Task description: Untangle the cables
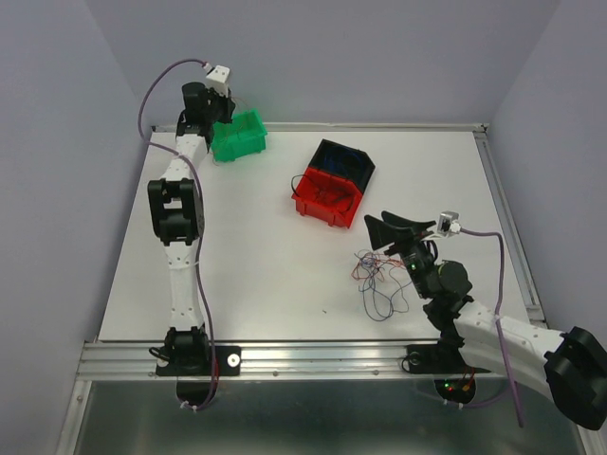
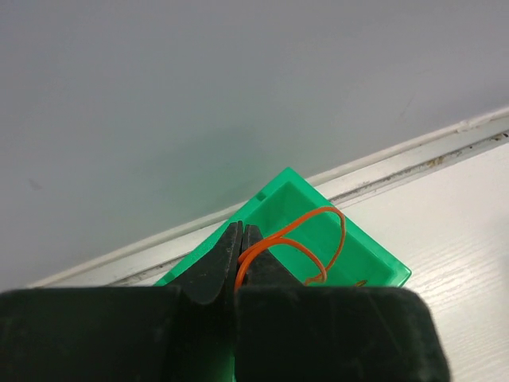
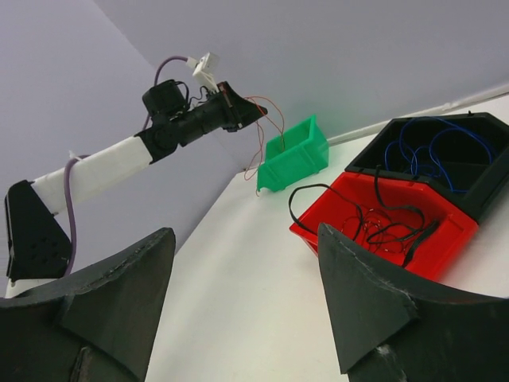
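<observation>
My left gripper is to move the orange-brown cable next, down and to the right in the top view over the green bin's opening [image 1: 240, 131] [image 2: 303, 242], because loops hang outside the bin's side.
My left gripper [image 2: 241, 231] is shut on a thin orange-brown cable [image 2: 318, 219], held above a green bin [image 2: 374, 264] at the table's far left corner [image 1: 239, 135]. In the right wrist view the cable [image 3: 266, 131] hangs from that gripper [image 3: 253, 111] down beside the green bin [image 3: 298, 155]. A loose tangle of red, black and dark blue cables [image 1: 379, 280] lies on the table at the near right. My right gripper [image 1: 387, 226] is open and empty just above and beyond the tangle, its jaws wide apart [image 3: 245, 239].
A red bin [image 1: 327, 201] holding black and red wires [image 3: 390, 224] adjoins a black bin [image 1: 343, 161] with blue wires [image 3: 433, 151] at the table's middle back. The grey wall rises close behind the green bin.
</observation>
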{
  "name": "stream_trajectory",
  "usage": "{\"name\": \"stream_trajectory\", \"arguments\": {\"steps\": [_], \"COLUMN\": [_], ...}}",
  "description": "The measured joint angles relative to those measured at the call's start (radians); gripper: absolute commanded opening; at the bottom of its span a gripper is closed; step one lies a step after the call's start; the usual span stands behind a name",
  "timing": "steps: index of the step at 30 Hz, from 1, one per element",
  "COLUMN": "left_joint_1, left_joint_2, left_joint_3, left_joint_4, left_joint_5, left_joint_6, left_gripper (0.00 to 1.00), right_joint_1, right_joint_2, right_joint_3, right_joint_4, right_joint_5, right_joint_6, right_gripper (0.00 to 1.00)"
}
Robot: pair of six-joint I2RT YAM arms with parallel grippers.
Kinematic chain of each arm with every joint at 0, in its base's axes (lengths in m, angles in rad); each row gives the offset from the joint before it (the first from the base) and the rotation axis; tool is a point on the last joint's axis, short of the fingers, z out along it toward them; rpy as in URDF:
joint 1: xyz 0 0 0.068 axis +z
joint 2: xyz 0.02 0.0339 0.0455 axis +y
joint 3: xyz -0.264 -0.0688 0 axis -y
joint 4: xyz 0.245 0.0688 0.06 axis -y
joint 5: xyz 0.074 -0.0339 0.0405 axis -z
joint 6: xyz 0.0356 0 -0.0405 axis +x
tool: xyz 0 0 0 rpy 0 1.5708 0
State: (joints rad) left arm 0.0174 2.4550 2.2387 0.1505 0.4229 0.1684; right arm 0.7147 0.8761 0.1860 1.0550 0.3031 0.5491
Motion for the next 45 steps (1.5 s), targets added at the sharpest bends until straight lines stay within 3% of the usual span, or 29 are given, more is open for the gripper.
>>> {"name": "stream_trajectory", "arguments": {"steps": [11, 21, 27, 32, 41, 44, 45], "left_joint_1": [-0.055, -0.058, -0.085, -0.121, -0.146, -0.142, -0.14], "left_joint_2": [0.1, 0.19, 0.189, 0.126, 0.047, 0.028, 0.023], "left_joint_3": [0.003, 0.119, 0.142, 0.06, 0.032, 0.034, 0.034], "left_joint_4": [0.0, -0.188, -0.325, -0.444, -0.566, -0.578, -0.584], "left_joint_5": [-0.054, -0.111, -0.145, -0.106, -0.048, -0.037, -0.033], "left_joint_6": [0.018, 0.061, 0.167, 0.259, 0.295, 0.298, 0.301], "left_gripper": [0.0, 0.0, 0.0, 0.0, 0.0, 0.08, 0.16], "right_joint_1": [0.0, 0.0, 0.0, 0.0, 0.0, 0.0, 0.0], "right_joint_2": [-0.021, -0.039, -0.039, -0.029, -0.018, -0.024, -0.029], "right_joint_3": [-0.024, -0.038, -0.038, -0.038, -0.038, -0.038, -0.039], "right_joint_4": [0.0, -0.001, 0.0, 0.0, 0.0, -0.001, 0.0], "right_joint_5": [0.001, 0.0, 0.0, -0.001, -0.007, -0.008, -0.008], "right_joint_6": [0.009, 0.024, 0.035, 0.048, 0.069, 0.072, 0.072], "right_gripper": [0.76, 0.76, 0.75, 0.75, 0.75, 0.75, 0.75]}}
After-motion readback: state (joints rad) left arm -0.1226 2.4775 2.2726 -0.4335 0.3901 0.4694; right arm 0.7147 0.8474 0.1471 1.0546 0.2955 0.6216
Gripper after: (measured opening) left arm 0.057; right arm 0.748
